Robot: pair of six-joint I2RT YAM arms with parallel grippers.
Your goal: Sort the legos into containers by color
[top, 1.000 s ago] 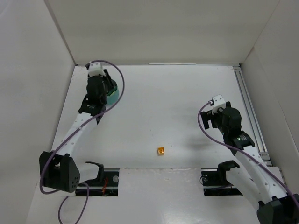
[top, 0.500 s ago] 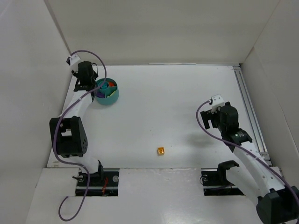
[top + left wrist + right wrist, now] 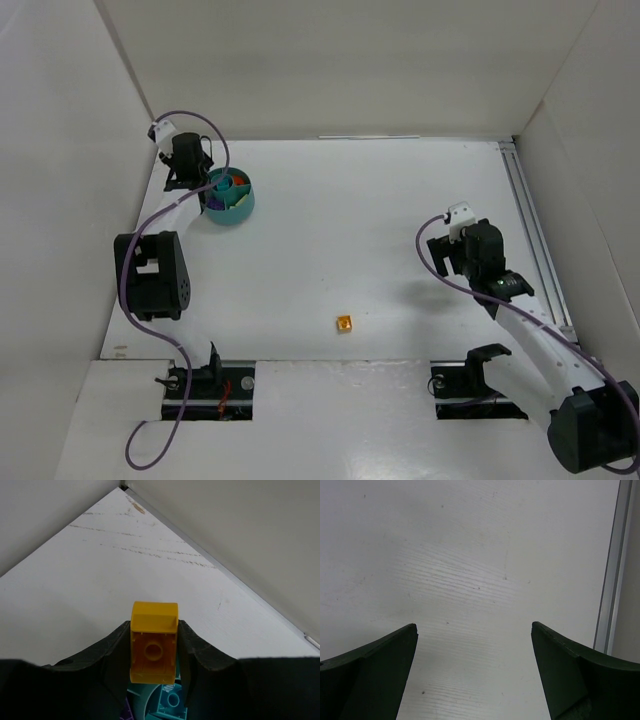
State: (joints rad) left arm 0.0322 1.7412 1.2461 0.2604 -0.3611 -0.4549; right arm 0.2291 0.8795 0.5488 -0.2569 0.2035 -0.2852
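Note:
The robot's left gripper has to go down a little next, to the bowl's section (image 3: 212, 179) beside the purple brick below it, and let go of the yellow brick there, away from the other colors.
The round teal bowl (image 3: 231, 197) stands at the far left of the table, with purple, orange and teal bricks in its compartments. My left gripper (image 3: 154, 647) is shut on a yellow brick (image 3: 154, 642) and holds it over the bowl's left rim. In the left wrist view a teal brick (image 3: 172, 701) and a bit of purple show in the bowl below the jaws. From above the left gripper (image 3: 192, 180) sits beside the bowl. A small orange-yellow brick (image 3: 345, 323) lies on the table near the front middle. My right gripper (image 3: 474, 630) is wide open and empty over bare table at the right.
White walls enclose the table on the left, back and right. A metal rail (image 3: 530, 230) runs along the right edge and also shows in the right wrist view (image 3: 612, 580). The left arm's elbow (image 3: 150, 275) stands raised near the left wall.
The left arm swung its gripper from above the bowl to the bowl's left side, then held nearly still. The right arm shifted slightly left. The orange-yellow brick has not moved.

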